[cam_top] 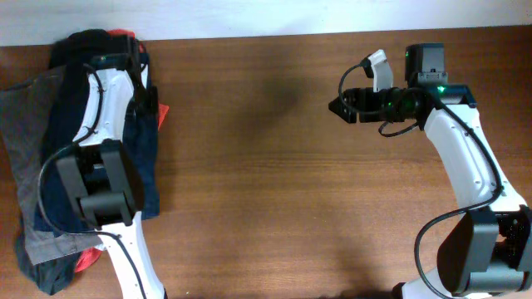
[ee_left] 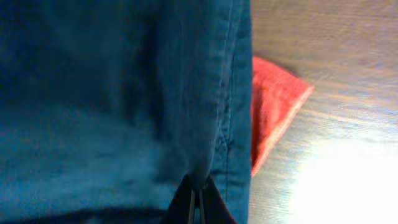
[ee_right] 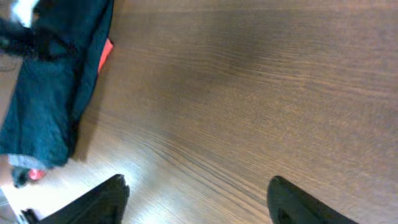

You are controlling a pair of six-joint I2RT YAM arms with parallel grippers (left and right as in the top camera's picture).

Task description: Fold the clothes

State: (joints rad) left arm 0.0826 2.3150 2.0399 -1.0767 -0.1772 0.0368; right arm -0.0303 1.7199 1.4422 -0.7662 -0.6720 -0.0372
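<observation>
My left gripper lifts the navy shorts off the pile next, then will let their edge drop from above the table (cam_top: 248, 121) between the arms.
The clothes lie in a pile at the table's left edge. Dark navy-blue shorts (cam_top: 58, 149) lie on top, over a grey garment (cam_top: 18, 116), a black garment (cam_top: 79, 43) at the far end and a red-orange top (cam_top: 163, 115) peeking out at the right side. My left gripper (cam_top: 148, 98) is shut on the right edge of the navy shorts (ee_left: 112, 106), with the red-orange top (ee_left: 273, 106) beside it. My right gripper (cam_top: 342, 106) is open and empty above bare wood at the right; its wrist view shows the shorts (ee_right: 50, 93) far off.
The wooden table (cam_top: 274, 183) spreads between the two arms. A bit of red fabric (cam_top: 87, 262) also shows at the pile's near end. The left arm reaches over the pile.
</observation>
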